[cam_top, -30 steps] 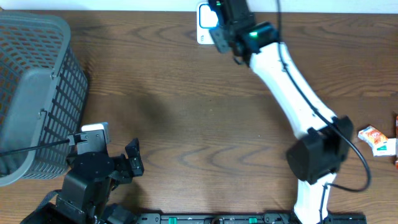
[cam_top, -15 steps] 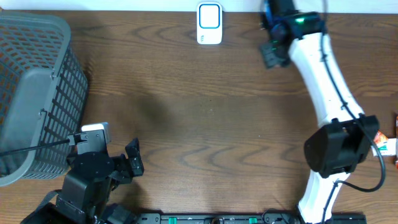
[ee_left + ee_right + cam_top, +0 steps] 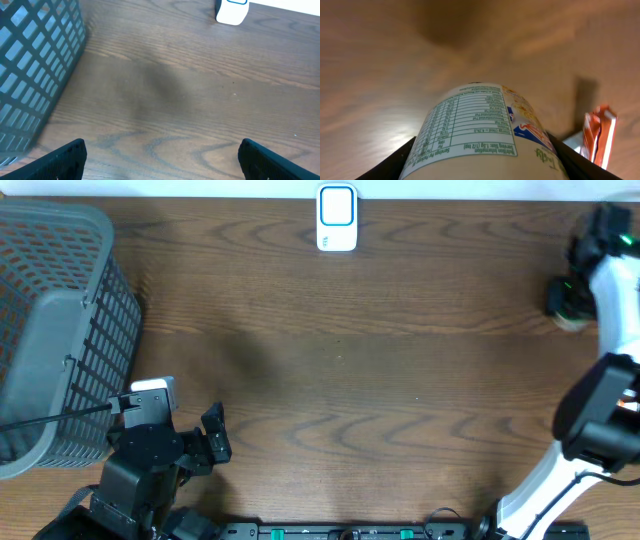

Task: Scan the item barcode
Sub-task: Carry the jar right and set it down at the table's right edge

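Note:
The right gripper brings the container [image 3: 480,135] back and down to the bare wood [image 3: 565,124] beside the orange-red packet next and releases it there, because that spot lies clear.
The item is a pale cylindrical container [image 3: 480,135] with a green-printed nutrition label. My right gripper [image 3: 481,162] is shut on it, a dark finger on each side of it. From above, the right gripper [image 3: 566,298] hangs at the table's far right edge, with a bit of the container [image 3: 572,321] showing below it. The white scanner [image 3: 337,218] with a blue window stands at the back centre, also seen in the left wrist view [image 3: 232,10]. My left gripper [image 3: 162,162] rests open and holds nothing at the front left [image 3: 214,432].
A grey mesh basket [image 3: 50,330] fills the left side, close to the left arm [image 3: 30,65]. An orange-red snack packet [image 3: 598,135] lies on the table just beyond the held container. Dark wood table [image 3: 330,380] spans the middle.
The right arm has swung from in front of the scanner at the back centre out to the far right edge, carrying the container. The left arm has not moved.

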Motion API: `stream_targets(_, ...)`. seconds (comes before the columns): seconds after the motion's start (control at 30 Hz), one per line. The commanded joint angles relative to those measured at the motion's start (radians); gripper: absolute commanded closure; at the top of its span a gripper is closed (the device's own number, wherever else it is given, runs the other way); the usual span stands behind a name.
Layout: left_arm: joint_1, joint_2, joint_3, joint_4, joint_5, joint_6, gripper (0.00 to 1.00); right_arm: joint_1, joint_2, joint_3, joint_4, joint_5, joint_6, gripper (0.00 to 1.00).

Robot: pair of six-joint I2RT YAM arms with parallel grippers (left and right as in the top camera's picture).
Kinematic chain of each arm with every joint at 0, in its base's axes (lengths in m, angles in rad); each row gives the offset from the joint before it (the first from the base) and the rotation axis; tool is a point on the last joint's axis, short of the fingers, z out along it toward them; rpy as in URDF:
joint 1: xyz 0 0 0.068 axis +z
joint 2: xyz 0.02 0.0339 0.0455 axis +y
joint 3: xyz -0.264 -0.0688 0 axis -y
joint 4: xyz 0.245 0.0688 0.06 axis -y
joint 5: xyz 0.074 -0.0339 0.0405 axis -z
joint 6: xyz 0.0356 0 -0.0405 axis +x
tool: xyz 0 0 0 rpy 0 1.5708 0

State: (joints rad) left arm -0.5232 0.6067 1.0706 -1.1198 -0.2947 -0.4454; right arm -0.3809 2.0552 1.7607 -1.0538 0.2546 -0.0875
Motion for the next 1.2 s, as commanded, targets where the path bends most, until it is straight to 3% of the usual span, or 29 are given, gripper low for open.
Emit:
stream_targets(0.0,0.007,0.0,-0.005,-0.002,-0.013,-0.004,0.03,-0.101,-0.008,-0.031,0.027,-0.064,0.012,0.43)
stream_targets(0.37,0.007,0.0,-0.005,-0.002,-0.013,-0.004,0.03,-0.357,-0.008,-0.145,0.174,-0.282,0.04,0.4)
stream_targets(0.73,0.007,0.0,-0.005,-0.002,-0.013,-0.004,0.03,-0.351,-0.008,-0.188,0.256,-0.309,0.042,0.36)
stream_targets(0.83,0.007,0.0,-0.005,-0.002,-0.013,-0.004,0.03,-0.351,-0.008,-0.194,0.254,-0.309,0.041,0.29)
stream_targets(1.0,0.007,0.0,-0.005,-0.002,-0.013,-0.004,0.03,-0.351,-0.008,-0.215,0.261,-0.309,0.038,0.27)
stream_targets(1.1,0.007,0.0,-0.005,-0.002,-0.013,-0.004,0.03,-0.351,-0.008,-0.234,0.288,-0.309,0.038,0.19)
stream_targets(1.17,0.007,0.0,-0.005,-0.002,-0.013,-0.004,0.03,-0.351,-0.008,-0.236,0.292,-0.309,0.038,0.19)
